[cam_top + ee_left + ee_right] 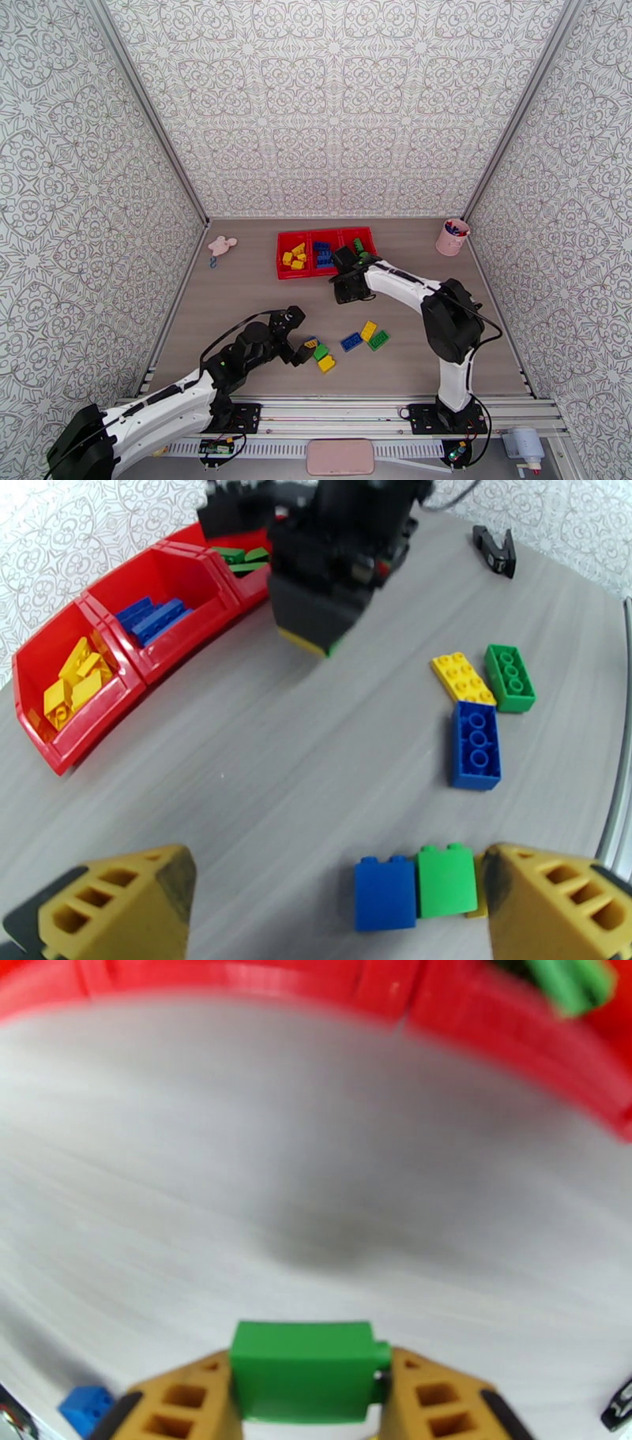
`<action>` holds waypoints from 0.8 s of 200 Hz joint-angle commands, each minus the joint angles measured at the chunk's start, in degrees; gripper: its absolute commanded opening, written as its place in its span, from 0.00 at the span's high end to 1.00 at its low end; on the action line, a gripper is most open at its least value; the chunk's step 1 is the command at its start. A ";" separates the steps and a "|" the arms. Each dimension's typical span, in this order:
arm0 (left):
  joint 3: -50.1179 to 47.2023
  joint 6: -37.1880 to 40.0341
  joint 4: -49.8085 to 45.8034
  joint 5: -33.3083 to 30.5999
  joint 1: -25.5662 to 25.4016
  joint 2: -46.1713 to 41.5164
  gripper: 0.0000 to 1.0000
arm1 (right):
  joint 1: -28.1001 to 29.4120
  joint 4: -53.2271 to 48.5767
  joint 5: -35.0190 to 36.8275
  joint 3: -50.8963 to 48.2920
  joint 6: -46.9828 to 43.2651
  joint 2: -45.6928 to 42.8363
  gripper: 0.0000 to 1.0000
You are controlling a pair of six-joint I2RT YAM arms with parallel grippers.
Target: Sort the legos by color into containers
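The green lego in my right gripper needs to go outward over the red tray's rim next and be let go among its color, because the tray's section with green legos is outward of it.
In the right wrist view my right gripper [304, 1398] is shut on a green lego [304, 1366], held above the table just short of the red tray [474, 1023]. From above, that gripper [347, 288] hangs below the tray [278, 256], whose compartments hold yellow legos [295, 256], blue legos [322, 254] and green legos [359, 245]. My left gripper [332, 906] is open and low over the table. Between its fingers stand a blue lego [385, 892] and a green lego [446, 879], with a yellow one partly hidden by the right finger [553, 898]. Further out lie flat a yellow [463, 677], a green [509, 677] and a blue lego [475, 743].
A pink cup with pens [453, 237] stands at the back right. A pink mouse toy [221, 246] lies left of the tray. A small black piece [496, 549] lies on the table beyond the flat legos. Patterned walls close in the table on three sides.
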 commanded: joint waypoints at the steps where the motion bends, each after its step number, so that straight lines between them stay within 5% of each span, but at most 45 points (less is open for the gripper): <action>1: 2.42 1.03 3.61 0.06 0.24 0.91 0.00 | -1.32 4.38 4.16 0.04 1.38 -3.82 0.67; 54: 3.72 -0.61 7.20 -0.62 -0.37 3.95 0.00 | -5.69 12.47 7.39 4.20 -0.45 -3.54 0.67; 160: 6.87 0.00 9.47 -2.03 -2.17 10.53 0.00 | -12.14 10.33 4.37 21.84 -3.49 15.01 0.69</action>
